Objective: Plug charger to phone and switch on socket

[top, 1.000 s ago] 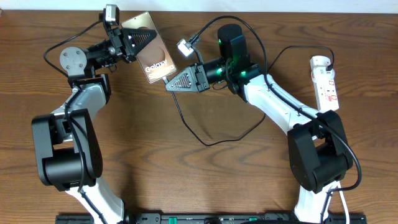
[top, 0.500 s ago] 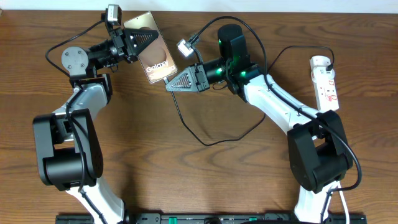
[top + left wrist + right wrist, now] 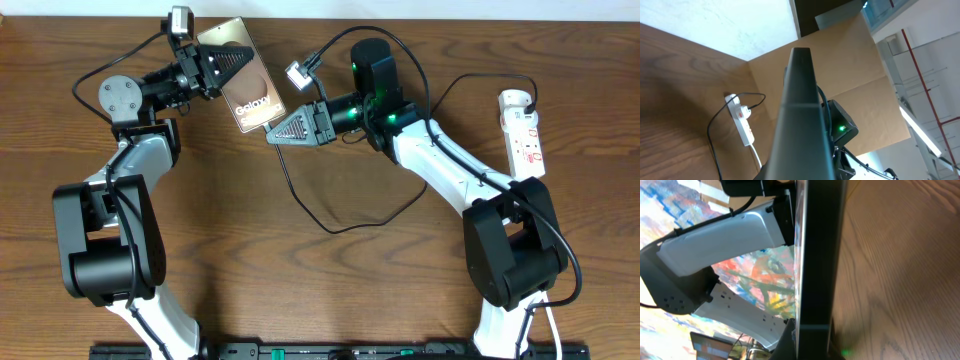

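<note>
The clear tabletop lies below my left gripper and back toward its base, so it will next draw the raised phone back, lower it and release it there.
The phone [image 3: 252, 95], a brown-grey slab with "Galaxy" lettering, is held off the table, tilted, at the back left. My left gripper [image 3: 226, 66] is shut on its upper end; in the left wrist view it shows edge-on [image 3: 801, 115]. My right gripper [image 3: 272, 137] is shut at the phone's lower end. In the right wrist view the phone shows edge-on as a long dark band [image 3: 822, 255]. The charger's thin black cable [image 3: 330, 228] hangs from that gripper, loops over the table and runs to the white socket [image 3: 525, 130] at the far right.
The socket and its white cord also show in the left wrist view [image 3: 742, 125]. The two arm bases [image 3: 105, 265] [image 3: 510, 250] stand at the front left and right. A cardboard panel [image 3: 855, 65] stands at the right side of the table.
My left gripper and the phone have barely moved. The right gripper has stayed in place.
</note>
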{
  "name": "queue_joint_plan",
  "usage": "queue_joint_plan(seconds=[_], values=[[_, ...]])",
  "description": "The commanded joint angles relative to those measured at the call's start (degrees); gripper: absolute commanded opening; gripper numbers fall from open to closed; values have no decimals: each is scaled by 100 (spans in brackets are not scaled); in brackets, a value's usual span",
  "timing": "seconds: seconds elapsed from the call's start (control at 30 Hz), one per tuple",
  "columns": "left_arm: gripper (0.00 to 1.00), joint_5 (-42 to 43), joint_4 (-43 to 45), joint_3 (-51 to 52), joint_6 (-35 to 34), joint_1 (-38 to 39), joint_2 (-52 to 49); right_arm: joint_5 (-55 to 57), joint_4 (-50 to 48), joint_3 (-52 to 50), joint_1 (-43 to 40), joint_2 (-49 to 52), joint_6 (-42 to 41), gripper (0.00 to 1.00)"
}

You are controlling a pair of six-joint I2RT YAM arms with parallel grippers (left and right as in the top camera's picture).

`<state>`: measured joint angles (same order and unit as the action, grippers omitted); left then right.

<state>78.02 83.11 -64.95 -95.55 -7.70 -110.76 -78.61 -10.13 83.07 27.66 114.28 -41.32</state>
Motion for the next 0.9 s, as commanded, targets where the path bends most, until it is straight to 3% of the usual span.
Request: queue_joint_plan(seconds=[0.0, 0.5, 0.53, 0.57, 0.77, 0.87], values=[[7, 811, 151, -74, 52, 201, 72, 1161, -129, 114, -186, -26, -173, 1], [7, 809, 149, -74, 52, 201, 72, 1134, -192, 116, -197, -26, -195, 1], [7, 811, 146, -74, 55, 199, 72, 1108, -195, 114, -197, -26, -190, 5], [7, 809, 146, -74, 55, 199, 72, 1097, -188, 114, -197, -26, -190, 9], [7, 785, 146, -74, 57, 151, 72, 1010, -188, 114, -197, -26, -192, 61], [7, 776, 144, -74, 55, 74, 72, 901, -188, 114, -195, -26, -192, 99]])
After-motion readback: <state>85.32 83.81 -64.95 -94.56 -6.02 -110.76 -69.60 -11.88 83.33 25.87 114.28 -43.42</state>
